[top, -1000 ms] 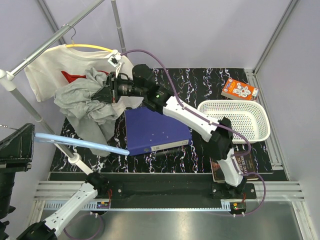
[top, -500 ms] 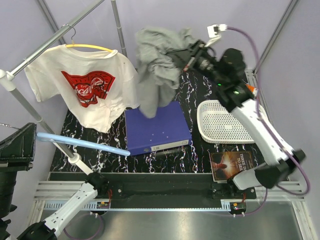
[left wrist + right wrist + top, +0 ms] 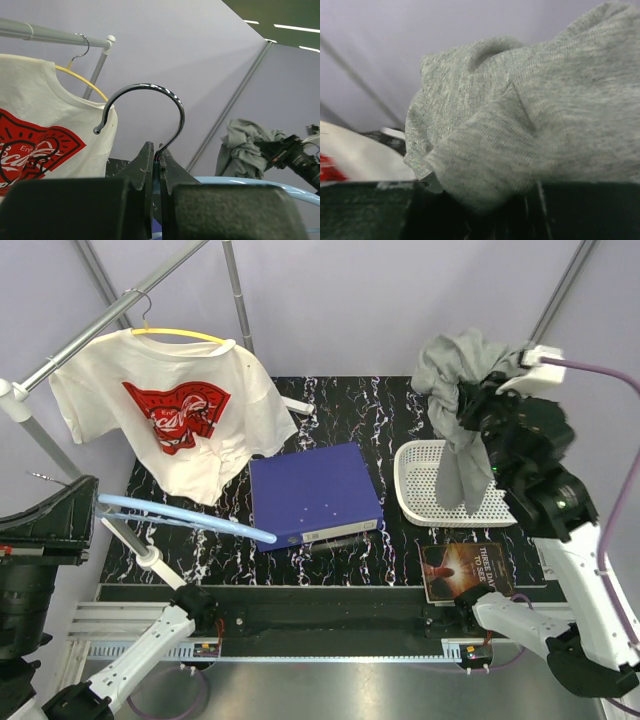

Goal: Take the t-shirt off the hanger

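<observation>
Next I need to lower my right gripper, tipping its fingers downward, and release the bunched grey t-shirt inside the white basket (image 3: 410, 502), which stands open below the gripper.
The grey t-shirt (image 3: 455, 370) hangs bunched from my right gripper (image 3: 478, 405), which is shut on it high above the white basket (image 3: 410, 502). In the right wrist view the grey cloth (image 3: 520, 115) covers the fingers. My left gripper (image 3: 90, 503) is at the far left, shut on the neck of the bare light blue hanger (image 3: 190, 517). In the left wrist view the jaws (image 3: 156, 160) pinch the neck just below the chrome hook (image 3: 150, 90). The grey t-shirt (image 3: 242, 150) shows far off to the right, apart from the hanger.
A white t-shirt with a red print (image 3: 160, 410) hangs on a yellow hanger (image 3: 185, 335) on the rail (image 3: 110, 315) at the back left. A blue binder (image 3: 315, 495) lies mid-table. A dark book (image 3: 465, 570) lies at the front right.
My right arm has swung from the rack at the left across to the right, carrying the grey t-shirt to above the basket. The left gripper and blue hanger shifted slightly right.
</observation>
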Tool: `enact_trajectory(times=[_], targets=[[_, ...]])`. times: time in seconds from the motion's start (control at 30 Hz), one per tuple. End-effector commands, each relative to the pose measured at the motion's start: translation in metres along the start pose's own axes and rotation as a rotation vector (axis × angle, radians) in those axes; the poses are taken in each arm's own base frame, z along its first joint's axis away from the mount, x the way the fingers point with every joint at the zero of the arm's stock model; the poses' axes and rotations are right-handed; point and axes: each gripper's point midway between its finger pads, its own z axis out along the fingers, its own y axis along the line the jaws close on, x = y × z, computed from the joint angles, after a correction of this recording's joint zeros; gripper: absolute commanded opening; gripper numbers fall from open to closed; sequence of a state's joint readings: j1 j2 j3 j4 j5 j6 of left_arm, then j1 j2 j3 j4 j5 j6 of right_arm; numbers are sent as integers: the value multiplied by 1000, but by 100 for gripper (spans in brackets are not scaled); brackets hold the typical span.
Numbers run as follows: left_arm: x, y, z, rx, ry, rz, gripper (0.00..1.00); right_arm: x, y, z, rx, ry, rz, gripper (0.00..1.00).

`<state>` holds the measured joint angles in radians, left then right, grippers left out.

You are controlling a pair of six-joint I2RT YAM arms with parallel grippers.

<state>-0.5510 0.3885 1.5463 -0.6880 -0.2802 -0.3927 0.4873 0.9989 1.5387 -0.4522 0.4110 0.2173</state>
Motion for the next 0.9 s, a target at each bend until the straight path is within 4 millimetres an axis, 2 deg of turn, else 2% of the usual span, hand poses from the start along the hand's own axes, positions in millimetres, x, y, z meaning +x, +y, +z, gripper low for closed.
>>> enact_trajectory(times=[0.0, 0.2, 0.33, 0.43, 0.53, 0.67, 0.7, 0.77, 0.8, 0.87], targets=[[0, -17, 21, 57, -8, -41, 0, 61, -71, 14, 299, 107, -239, 0], [13, -16, 29, 52, 26, -46, 0, 120, -95, 30, 350, 217, -171, 0], [19, -19, 28, 70, 42, -52, 0, 141, -116, 35, 436, 265, -84, 0], [21, -16, 25, 68, 44, -53, 0, 166, -134, 35, 558, 373, -24, 0], [27, -17, 25, 76, 58, -60, 0, 180, -152, 29, 638, 410, 28, 0], [43, -18, 28, 91, 101, -58, 0, 194, -192, 19, 772, 445, 53, 0], [45, -18, 28, 94, 108, -57, 0, 192, -210, 15, 827, 437, 66, 0], [53, -18, 29, 99, 127, -54, 0, 203, -227, 14, 864, 465, 85, 0], [55, -17, 29, 101, 131, -52, 0, 201, -242, 14, 894, 454, 104, 0], [64, -18, 30, 113, 154, -42, 0, 216, -247, 19, 887, 506, 121, 0]])
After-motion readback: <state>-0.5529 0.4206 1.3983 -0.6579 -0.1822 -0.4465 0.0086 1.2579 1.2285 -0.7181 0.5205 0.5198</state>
